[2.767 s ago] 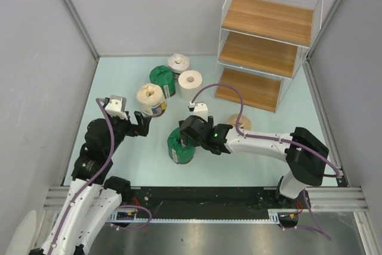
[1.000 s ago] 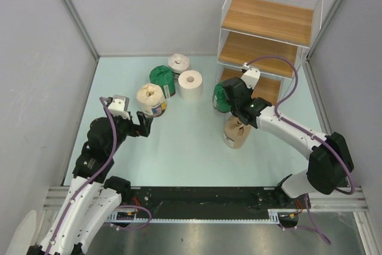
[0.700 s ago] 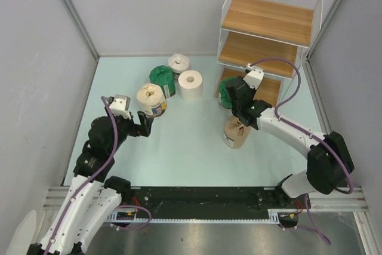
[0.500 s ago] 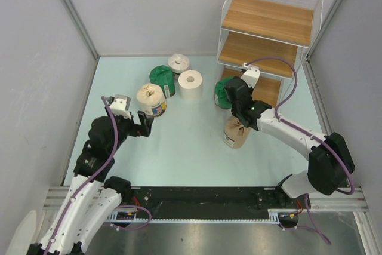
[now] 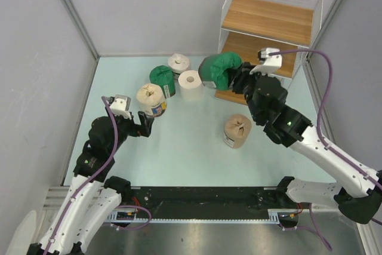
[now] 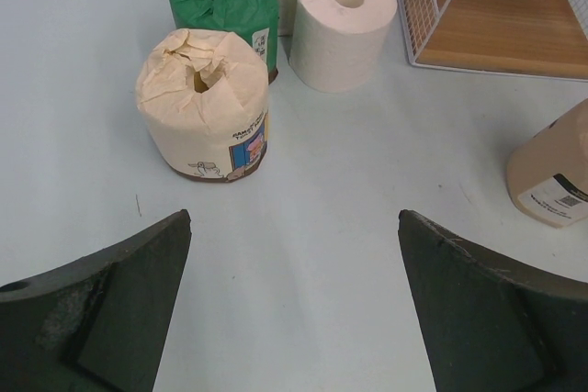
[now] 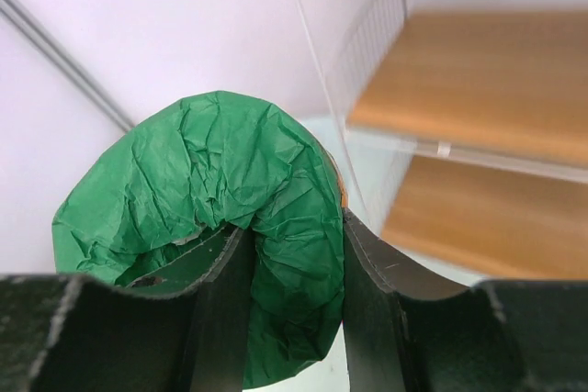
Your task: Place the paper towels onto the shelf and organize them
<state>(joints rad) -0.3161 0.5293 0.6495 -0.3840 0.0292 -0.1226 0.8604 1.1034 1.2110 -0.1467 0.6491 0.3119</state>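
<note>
The shelf's top board is bare. My right gripper needs to move up and outward next, over that board's end nearer the white rolls, and release the green roll.
A green-wrapped paper towel roll (image 5: 219, 68) (image 7: 220, 181) hangs in the air just left of the shelf (image 5: 268, 19), pinched through its wrap by my shut right gripper (image 5: 234, 77) (image 7: 294, 227). The shelf's wooden boards (image 7: 487, 71) are bare. On the table stand a second green roll (image 5: 161, 78), a white-wrapped labelled roll (image 5: 178, 62), a bare white roll (image 5: 190, 84), a cream roll (image 5: 151, 98) and a tan roll (image 5: 237, 131). My left gripper (image 5: 143, 122) (image 6: 294, 219) is open, just short of the cream roll (image 6: 207, 117), with nothing between its fingers.
The shelf stands in the far right corner against grey walls. In the left wrist view the green roll (image 6: 225, 2) and bare white roll (image 6: 344, 16) stand behind the cream one, the tan roll (image 6: 551, 176) at right, the shelf's bottom board (image 6: 501, 29) beyond.
My right arm has lifted the green roll from beside the shelf's bottom tier to higher up, in front of the shelf. The left arm has not moved.
</note>
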